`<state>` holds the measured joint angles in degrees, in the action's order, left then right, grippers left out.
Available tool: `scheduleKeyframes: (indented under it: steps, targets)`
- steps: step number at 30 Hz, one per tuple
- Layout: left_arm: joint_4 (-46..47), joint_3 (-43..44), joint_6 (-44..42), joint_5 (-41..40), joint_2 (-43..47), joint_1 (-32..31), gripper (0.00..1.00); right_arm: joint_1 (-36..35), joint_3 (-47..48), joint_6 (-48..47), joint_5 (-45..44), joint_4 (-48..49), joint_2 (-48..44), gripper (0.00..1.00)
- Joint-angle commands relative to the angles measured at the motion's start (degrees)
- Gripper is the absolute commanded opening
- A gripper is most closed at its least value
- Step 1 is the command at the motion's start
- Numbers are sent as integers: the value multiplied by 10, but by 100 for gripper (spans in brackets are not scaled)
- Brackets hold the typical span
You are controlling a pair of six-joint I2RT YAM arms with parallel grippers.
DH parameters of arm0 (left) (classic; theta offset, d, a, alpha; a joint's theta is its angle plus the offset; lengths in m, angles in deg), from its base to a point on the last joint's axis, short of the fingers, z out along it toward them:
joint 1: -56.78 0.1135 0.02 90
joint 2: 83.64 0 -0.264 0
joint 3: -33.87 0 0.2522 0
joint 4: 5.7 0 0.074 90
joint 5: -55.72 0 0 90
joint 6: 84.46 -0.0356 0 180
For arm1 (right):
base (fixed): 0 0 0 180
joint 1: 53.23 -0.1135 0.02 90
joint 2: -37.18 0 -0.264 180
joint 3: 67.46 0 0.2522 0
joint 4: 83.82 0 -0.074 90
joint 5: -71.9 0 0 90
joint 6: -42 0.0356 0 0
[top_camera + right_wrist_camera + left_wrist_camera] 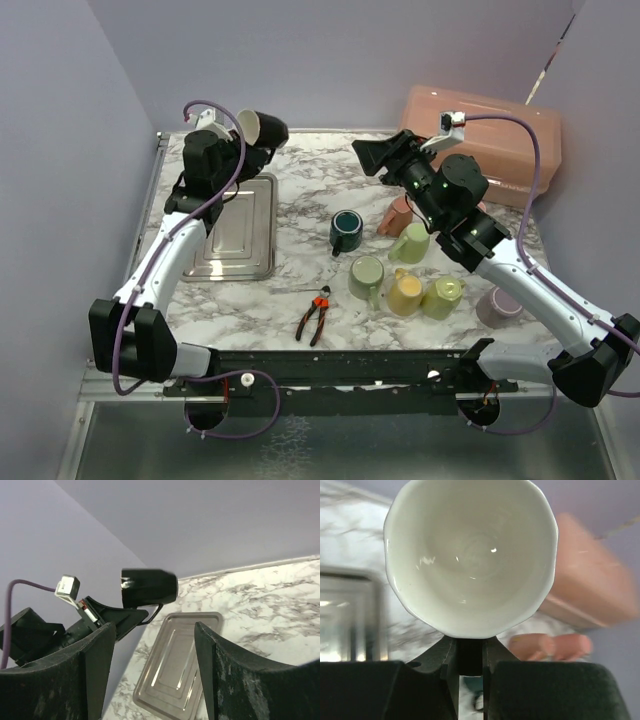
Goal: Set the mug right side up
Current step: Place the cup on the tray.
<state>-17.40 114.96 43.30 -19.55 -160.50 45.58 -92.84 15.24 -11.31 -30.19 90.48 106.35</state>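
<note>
My left gripper should next tilt tip-down, down and to the left in the top view, over the tray's far end [250, 190] [342, 587] and let go, because the mug's opening faces sideways.
A black mug [264, 128] with a white inside hangs in the air over the table's far left corner, tipped on its side. My left gripper [243, 150] is shut on its handle. In the left wrist view the mug's white inside [470, 555] faces the camera, just above the left gripper [470, 647], whose jaws pinch the dark handle. My right gripper [366, 156] is raised at the far middle, open and empty, pointing left. In the right wrist view the right gripper [155, 630] frames the black mug [148, 586] and the left gripper [116, 618] from a distance.
A metal tray [235, 230] lies on the marble table below the left arm. A pink bin [500, 130] stands at the back right. A teal mug [347, 230], a pink mug [397, 215], several green and yellow mugs [405, 290], a mauve mug [497, 305] and pliers [315, 318] sit centre and right.
</note>
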Motion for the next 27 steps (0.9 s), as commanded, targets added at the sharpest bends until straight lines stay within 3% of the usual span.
scheduleKeyframes:
  steps: [1,5,12,27]
  targets:
    - [-176,16,-145,-207,-24,19,0,3,14,-28,-49,-46,-8,68]
    - [-197,4,-186,-245,-50,36,0,3,17,-28,-56,-62,-3,68]
    - [-211,3,-203,-196,-121,100,0,3,16,-27,-68,-79,-2,68]
    - [-231,112,-264,-249,-265,129,0,4,32,-39,-73,-95,15,68]
